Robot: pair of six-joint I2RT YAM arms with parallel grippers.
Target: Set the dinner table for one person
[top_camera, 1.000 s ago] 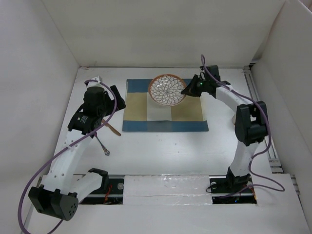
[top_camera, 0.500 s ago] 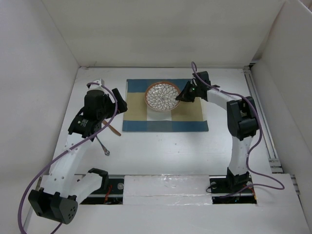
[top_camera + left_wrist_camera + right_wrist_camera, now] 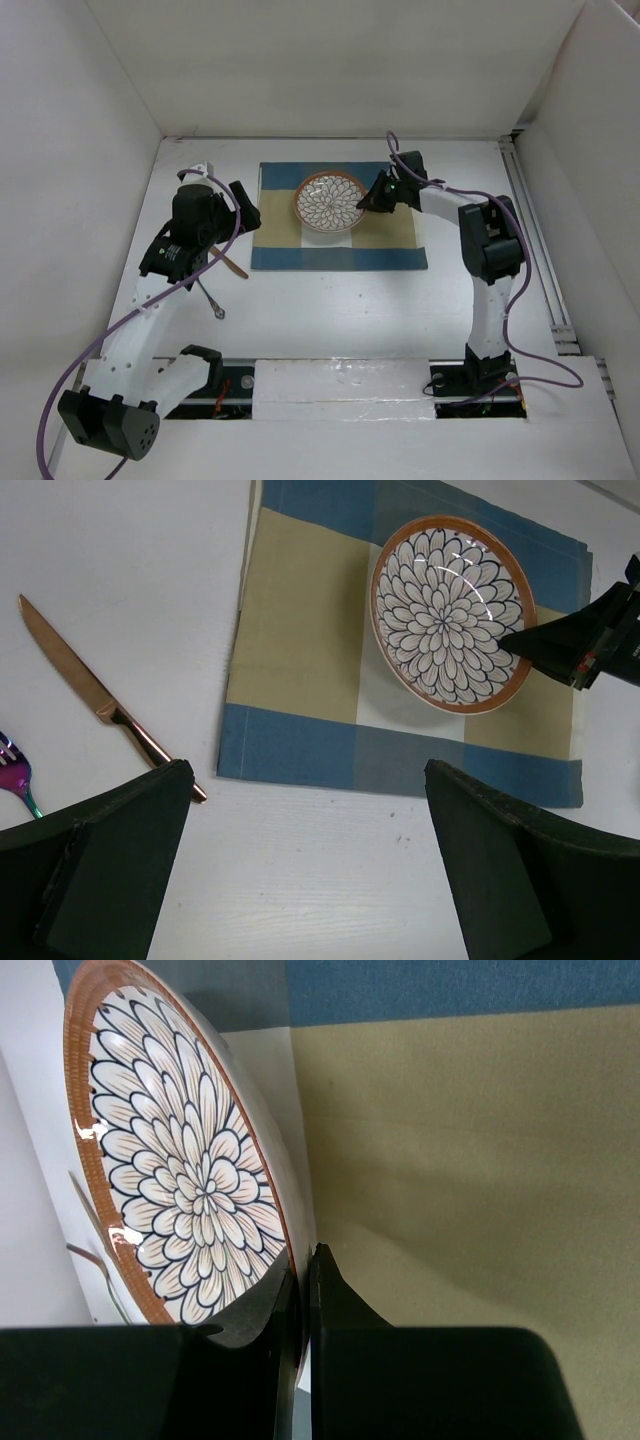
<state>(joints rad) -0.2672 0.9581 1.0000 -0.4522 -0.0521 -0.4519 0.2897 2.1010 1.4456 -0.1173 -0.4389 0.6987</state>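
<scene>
My right gripper needs to lower the plate, which is still hovering, onto the placemat's pale middle square (image 3: 326, 240) (image 3: 275, 1075) below the gripper next, and open to let go of the plate's rim.
A flower-patterned plate (image 3: 329, 201) with an orange rim sits over the blue-and-beige checked placemat (image 3: 385, 245) on the white dinner table (image 3: 340, 310). My right gripper (image 3: 371, 199) is shut on the plate's right rim; the wrist view shows its fingers (image 3: 330, 1310) pinching the plate (image 3: 180, 1180). My left gripper (image 3: 305, 880) is open and empty, held above the table left of the mat. A copper knife (image 3: 232, 264) and an iridescent fork (image 3: 211, 299) lie on the table left of the mat, partly under the left arm. The plate (image 3: 450, 610), the knife (image 3: 90, 705) and the fork (image 3: 15, 775) also show in the left wrist view.
White walls enclose the table on the left, back and right. A metal rail (image 3: 535, 250) runs along the right edge. The arm bases stand at the near edge (image 3: 340, 385).
My right gripper has moved the plate slightly to the left over the placemat, from its back part toward its middle. The left arm has barely moved.
</scene>
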